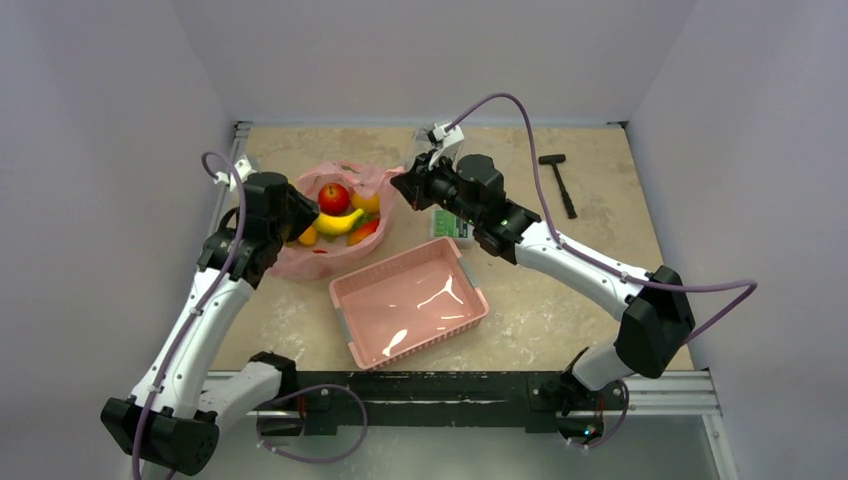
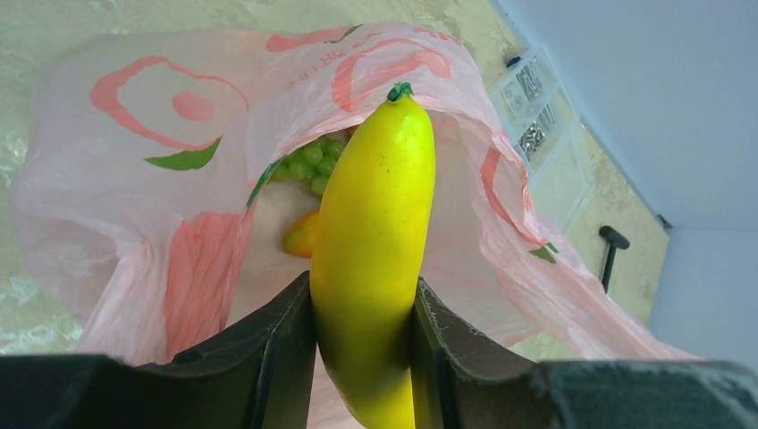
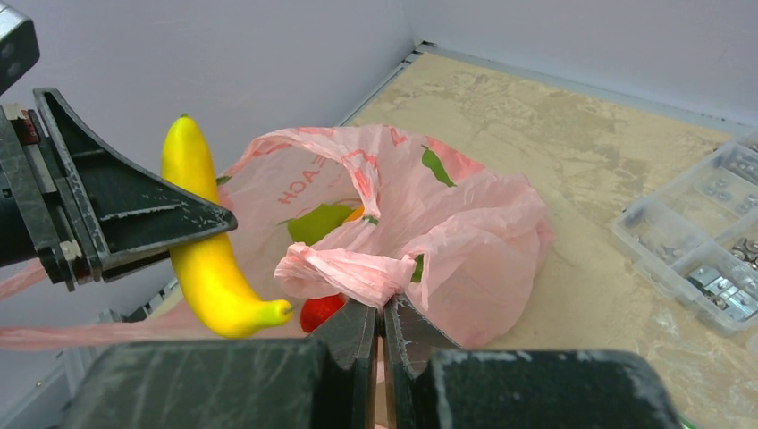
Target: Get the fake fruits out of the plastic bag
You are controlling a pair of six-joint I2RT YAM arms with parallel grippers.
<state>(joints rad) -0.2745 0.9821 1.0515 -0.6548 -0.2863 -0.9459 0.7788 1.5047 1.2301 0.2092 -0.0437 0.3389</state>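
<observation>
Next I will carry the banana (image 2: pixel 375 223) in my left gripper back and right in the top view, then lower and release it on the empty basket bottom below.
The pink plastic bag (image 1: pixel 310 262) lies open at the back left with fake fruits in it: a red apple (image 1: pixel 334 197), an orange (image 1: pixel 367 203) and green grapes (image 2: pixel 308 165). My left gripper (image 1: pixel 300 222) is shut on the yellow banana (image 2: pixel 375 223), holding it just above the bag's mouth. The banana (image 3: pixel 201 259) hangs crosswise in the left fingers (image 3: pixel 134 210). My right gripper (image 3: pixel 383 308) is shut on a bunched edge of the bag (image 3: pixel 474 241) and holds it up. A red piece (image 3: pixel 320 313) and a green piece (image 3: pixel 317 222) show inside.
A rigid pink latticed basket (image 1: pixel 470 290) stands in front of the bag, near the table's middle. A clear parts box (image 1: pixel 450 224) lies under the right arm. A black hammer-like tool (image 1: pixel 560 180) lies at the back right. Walls enclose three sides.
</observation>
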